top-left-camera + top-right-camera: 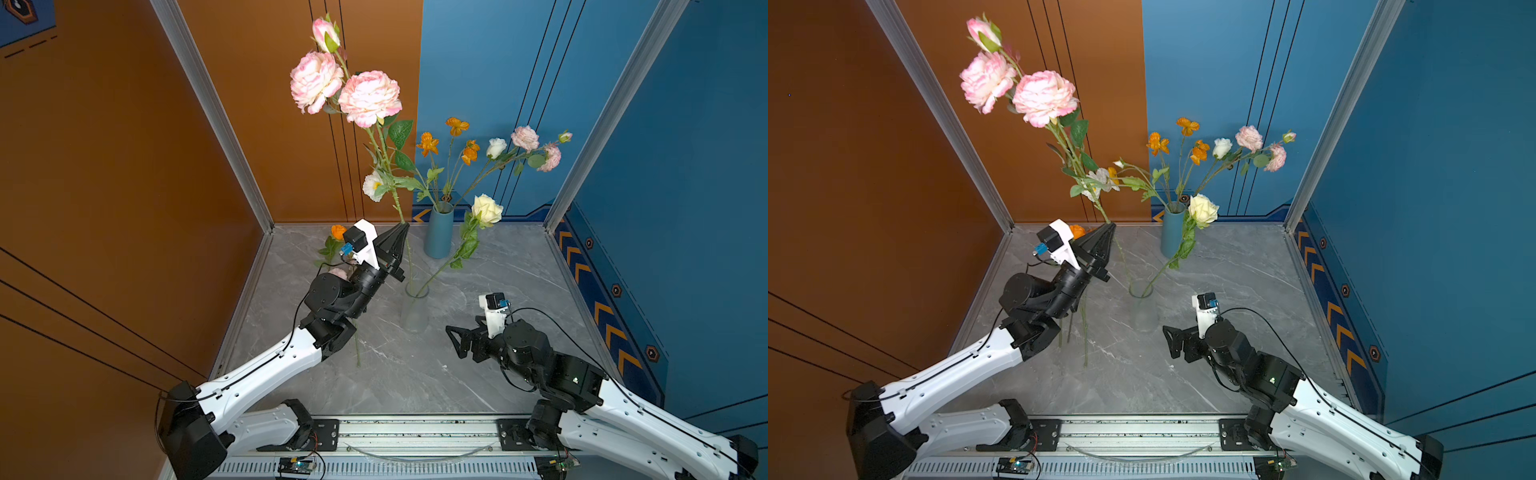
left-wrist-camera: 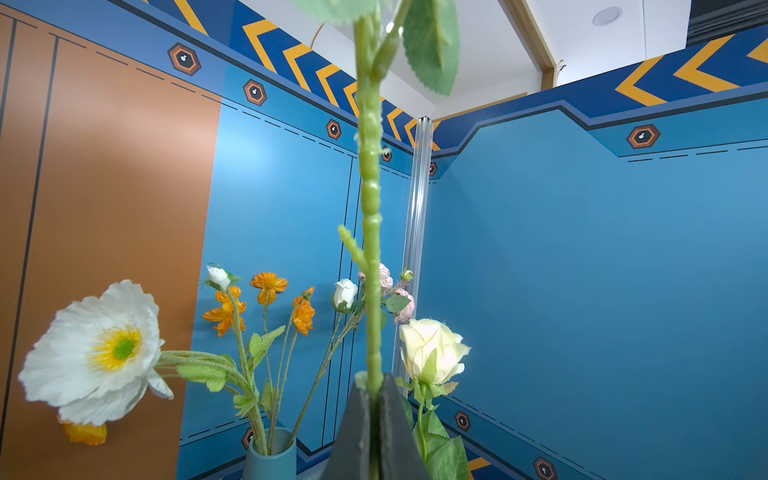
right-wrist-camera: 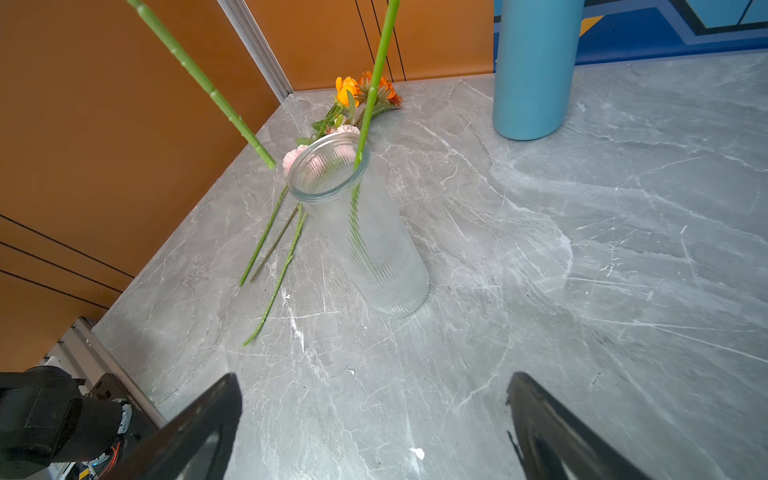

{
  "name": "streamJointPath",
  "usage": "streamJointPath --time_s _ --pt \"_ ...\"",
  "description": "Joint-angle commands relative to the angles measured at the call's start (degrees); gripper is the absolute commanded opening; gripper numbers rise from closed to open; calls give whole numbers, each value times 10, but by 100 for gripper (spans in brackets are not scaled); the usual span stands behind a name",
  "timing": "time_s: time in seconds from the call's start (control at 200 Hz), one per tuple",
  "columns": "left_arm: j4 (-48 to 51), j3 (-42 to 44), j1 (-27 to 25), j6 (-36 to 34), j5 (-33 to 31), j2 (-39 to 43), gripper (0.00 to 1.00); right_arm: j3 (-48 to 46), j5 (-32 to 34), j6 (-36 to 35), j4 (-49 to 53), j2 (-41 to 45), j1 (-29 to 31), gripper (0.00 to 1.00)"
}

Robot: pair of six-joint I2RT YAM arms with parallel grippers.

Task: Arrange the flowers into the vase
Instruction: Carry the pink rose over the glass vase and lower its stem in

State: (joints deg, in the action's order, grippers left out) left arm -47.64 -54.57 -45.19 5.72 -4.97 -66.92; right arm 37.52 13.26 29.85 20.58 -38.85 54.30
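Observation:
The lower end of the green stem hangs outside the vase's rim. I should next move my left gripper toward the clear vase's opening (image 1: 417, 290) and down, then let go of the stem inside.
My left gripper (image 1: 401, 227) (image 1: 1111, 227) (image 2: 374, 388) is shut on the green stem (image 2: 371, 232) of a tall flower with big pink blooms (image 1: 369, 97) (image 1: 1044, 97), held upright. The stem's lower end (image 3: 270, 162) hangs just outside the rim of the clear ribbed glass vase (image 1: 415, 309) (image 1: 1144, 309) (image 3: 365, 232). A cream rose (image 1: 487, 210) (image 1: 1203, 210) (image 2: 432, 349) leans in that vase. Several flowers (image 3: 347, 89) (image 1: 338, 232) lie on the table to the left of it, partly hidden by my left arm in both top views. My right gripper (image 1: 455, 340) (image 1: 1169, 340) (image 3: 374, 415) is open and empty, low beside the vase.
A blue vase (image 1: 438, 232) (image 1: 1172, 235) (image 3: 534, 70) at the back holds orange, white and pink flowers, with a white poppy (image 2: 95, 349) leaning out. Orange and blue walls close the grey marble table (image 1: 498, 374) on three sides. A metal rail (image 1: 415, 432) runs along the front.

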Motion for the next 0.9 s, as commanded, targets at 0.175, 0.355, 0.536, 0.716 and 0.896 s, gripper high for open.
streamJointPath --time_s 0.175,0.355,0.536,0.716,0.896 --pt "-87 13 -7 -3 -30 -38 0 2 -26 -20 -14 -21 -9 100" --pt "-151 55 -15 4 -62 -63 0 6 -43 -31 -19 -34 -19 100" --pt "-208 88 -48 -23 -120 -95 0 -2 -62 -34 -32 -35 -32 100" --pt "-228 97 -68 -36 -137 -137 0 -12 -69 -28 -34 -27 -35 100" --pt "-225 124 -71 -29 -143 -156 0 -29 -63 -18 -34 -3 -37 100"
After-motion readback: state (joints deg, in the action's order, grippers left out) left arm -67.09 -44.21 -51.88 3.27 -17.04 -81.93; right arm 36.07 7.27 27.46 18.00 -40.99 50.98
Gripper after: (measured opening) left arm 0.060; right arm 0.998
